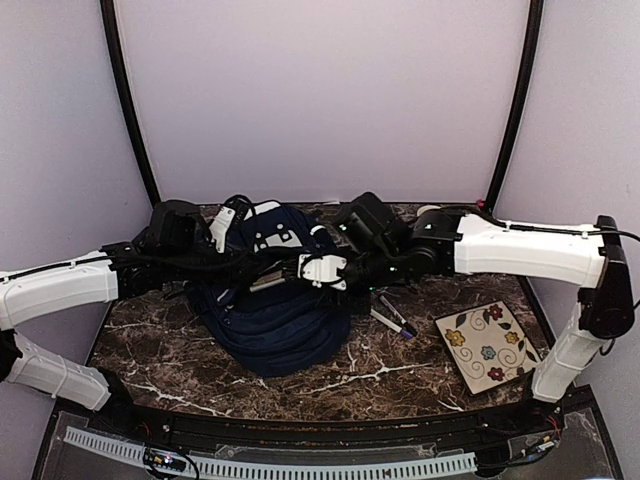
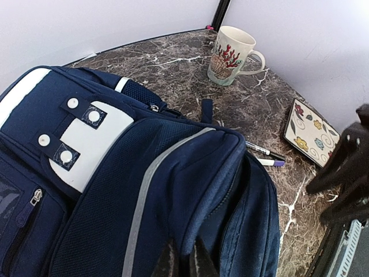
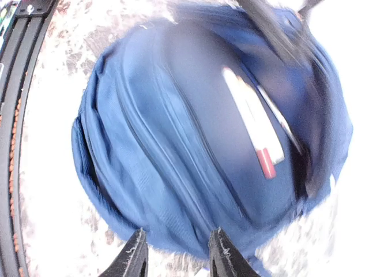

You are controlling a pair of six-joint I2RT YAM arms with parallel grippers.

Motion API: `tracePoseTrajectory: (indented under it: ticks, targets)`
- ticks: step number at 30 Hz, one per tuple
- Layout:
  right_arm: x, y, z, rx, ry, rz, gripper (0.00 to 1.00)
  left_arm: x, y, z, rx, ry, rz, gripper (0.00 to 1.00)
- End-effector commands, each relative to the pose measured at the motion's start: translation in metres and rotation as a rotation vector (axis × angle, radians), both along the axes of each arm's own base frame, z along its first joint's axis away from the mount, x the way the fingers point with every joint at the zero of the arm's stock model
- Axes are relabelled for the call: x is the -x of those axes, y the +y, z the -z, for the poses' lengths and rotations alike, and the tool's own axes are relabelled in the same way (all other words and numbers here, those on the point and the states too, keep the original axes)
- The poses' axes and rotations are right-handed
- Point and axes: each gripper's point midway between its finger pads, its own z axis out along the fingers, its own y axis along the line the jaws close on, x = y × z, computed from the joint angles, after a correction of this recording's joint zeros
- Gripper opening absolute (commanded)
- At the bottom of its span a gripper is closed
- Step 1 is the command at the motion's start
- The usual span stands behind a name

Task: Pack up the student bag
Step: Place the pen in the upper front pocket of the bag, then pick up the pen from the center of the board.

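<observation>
The white marker (image 1: 386,321) is still outside the bag, below my right gripper and to its right in the top view, so next I move across and down onto it.
The navy student bag (image 1: 280,330) lies in the middle of the marble table, its white slotted patch (image 2: 86,135) facing up. My left gripper (image 2: 184,262) is shut on a fold of the bag's fabric beside an open zip; in the top view it (image 1: 245,272) is at the bag's left side. My right gripper (image 3: 177,254) is open and empty, hovering over the bag (image 3: 173,144); in the top view it (image 1: 290,272) is above the bag's right side. A white stick with a red end (image 3: 253,124) lies inside the opened bag. This view is blurred.
Two markers (image 1: 395,318) lie right of the bag, also in the left wrist view (image 2: 265,157). A flowered square tile (image 1: 487,345) lies at the front right. A cream mug with a red pattern (image 2: 232,55) stands at the back. The table's front rail (image 1: 300,465) runs along the near edge.
</observation>
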Motion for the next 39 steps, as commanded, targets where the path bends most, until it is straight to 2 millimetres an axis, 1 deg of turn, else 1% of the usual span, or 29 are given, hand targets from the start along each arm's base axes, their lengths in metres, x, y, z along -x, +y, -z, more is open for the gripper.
tracePoseTrajectory:
  ticks: [1,3,5,7,8,10,13,14,16,19,23,26,31,33,39]
  targets:
    - [-0.027,-0.052,0.001,-0.037,0.183,0.204,0.37,-0.007,0.009,-0.03,0.051,-0.088,-0.035,0.0]
    - [-0.05,-0.079,0.013,-0.029,0.243,0.304,0.37,-0.007,0.009,-0.028,0.05,-0.084,-0.035,0.0]
    - [-0.069,-0.109,0.026,-0.015,0.303,0.398,0.37,-0.006,0.008,-0.026,0.048,-0.08,-0.029,0.0]
    - [-0.076,-0.13,0.039,0.008,0.345,0.456,0.37,-0.007,0.007,-0.025,0.036,-0.08,-0.02,0.0]
    - [-0.078,-0.139,0.046,0.021,0.36,0.478,0.37,-0.007,0.006,-0.025,0.023,-0.082,-0.009,0.0]
    - [-0.075,-0.153,0.062,0.06,0.384,0.503,0.37,-0.009,0.002,-0.022,-0.019,-0.085,0.027,0.0]
    - [-0.064,-0.163,0.082,0.11,0.407,0.494,0.37,-0.013,-0.006,-0.013,-0.099,-0.082,0.098,0.0]
    - [-0.057,-0.167,0.092,0.128,0.425,0.482,0.36,-0.016,-0.009,-0.013,-0.112,-0.081,0.116,0.0]
    - [-0.051,-0.171,0.105,0.151,0.439,0.473,0.35,-0.018,-0.017,-0.016,-0.114,-0.087,0.156,0.0]
    - [-0.05,-0.176,0.124,0.197,0.445,0.479,0.32,-0.024,-0.031,-0.028,-0.092,-0.112,0.205,0.0]
    - [-0.052,-0.173,0.142,0.234,0.473,0.469,0.3,-0.028,-0.044,-0.044,-0.045,-0.132,0.242,0.0]
    - [-0.059,-0.168,0.147,0.253,0.476,0.466,0.29,-0.025,-0.041,-0.045,-0.013,-0.162,0.243,0.0]
    - [-0.076,-0.161,0.149,0.27,0.449,0.478,0.27,-0.019,-0.03,-0.034,-0.026,-0.16,0.225,0.0]
    - [-0.078,-0.159,0.152,0.278,0.456,0.478,0.27,-0.017,-0.028,-0.031,-0.031,-0.16,0.228,0.0]
    - [-0.078,-0.153,0.163,0.298,0.484,0.475,0.22,-0.014,-0.028,-0.036,-0.02,-0.158,0.248,0.0]
